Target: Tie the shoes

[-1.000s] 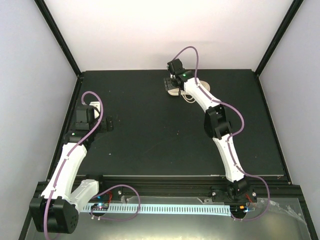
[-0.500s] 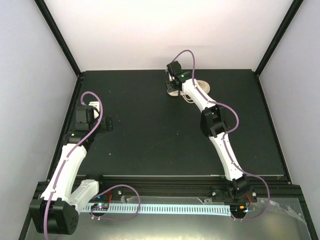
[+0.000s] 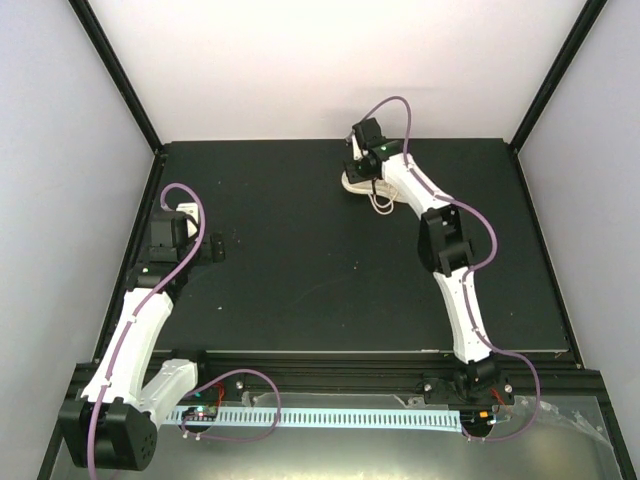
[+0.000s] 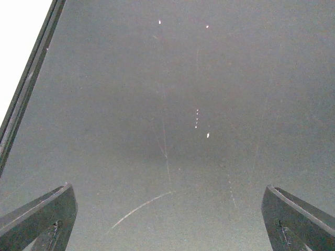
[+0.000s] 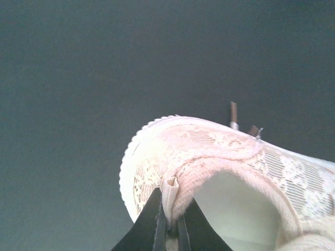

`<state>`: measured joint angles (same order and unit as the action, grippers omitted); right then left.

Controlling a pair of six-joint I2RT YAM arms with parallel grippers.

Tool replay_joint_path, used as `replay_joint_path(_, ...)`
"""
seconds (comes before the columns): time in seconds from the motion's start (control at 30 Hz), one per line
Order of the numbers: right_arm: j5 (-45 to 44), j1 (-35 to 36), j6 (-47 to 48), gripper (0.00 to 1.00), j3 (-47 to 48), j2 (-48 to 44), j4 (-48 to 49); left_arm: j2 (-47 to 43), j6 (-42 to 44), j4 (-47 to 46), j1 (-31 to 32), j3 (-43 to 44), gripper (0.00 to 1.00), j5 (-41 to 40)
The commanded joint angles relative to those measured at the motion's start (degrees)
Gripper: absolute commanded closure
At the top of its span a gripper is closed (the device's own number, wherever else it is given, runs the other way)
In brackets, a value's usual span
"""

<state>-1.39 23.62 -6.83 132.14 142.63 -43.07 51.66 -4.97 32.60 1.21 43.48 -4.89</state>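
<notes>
My right gripper lifts the shoe (image 3: 358,184) back toward the base next, lowers it and releases its heel, since open table by the table's near edge (image 3: 335,294) lies there.
The shoe (image 3: 358,184), a pale pink lace-patterned sneaker, lies near the back of the black table, mostly hidden under my right wrist. Its cream laces (image 3: 381,204) trail loose on the table toward the near side. My right gripper (image 3: 363,168) is shut on the shoe's heel collar; in the right wrist view the fingers (image 5: 152,219) pinch the padded rim of the shoe (image 5: 209,151), and a brown lace tip (image 5: 233,112) sticks up behind it. My left gripper (image 3: 214,249) hovers open at the table's left side, over bare tabletop, its fingers (image 4: 44,217) wide apart.
The black table (image 3: 300,290) is walled by white panels, with black frame posts (image 3: 120,75) at the back corners. A perforated cable channel (image 3: 330,416) runs along the near edge between the arm bases. The table's left edge (image 4: 29,99) shows in the left wrist view.
My right gripper has closed on the shoe's heel collar and shifted a little to the right, and the shoe has shifted with it. The left arm has not moved.
</notes>
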Motion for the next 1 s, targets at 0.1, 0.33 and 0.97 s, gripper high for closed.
replay_joint_path(0.1,5.0,0.0,0.7,0.98,-14.8,-23.2,6.2,-1.0,0.8,-0.1,-0.1,1.2,0.01,-1.3)
replay_joint_path(0.33,13.6,0.0,-0.6,0.98,-35.0,-45.8,10.0,-1.2,0.6,-0.1,-0.1,1.1,0.01,-1.1)
replay_joint_path(0.97,-1.9,-5.5,5.3,0.98,-54.4,-74.9,15.2,-2.9,0.2,-0.4,-0.1,0.3,0.01,0.4)
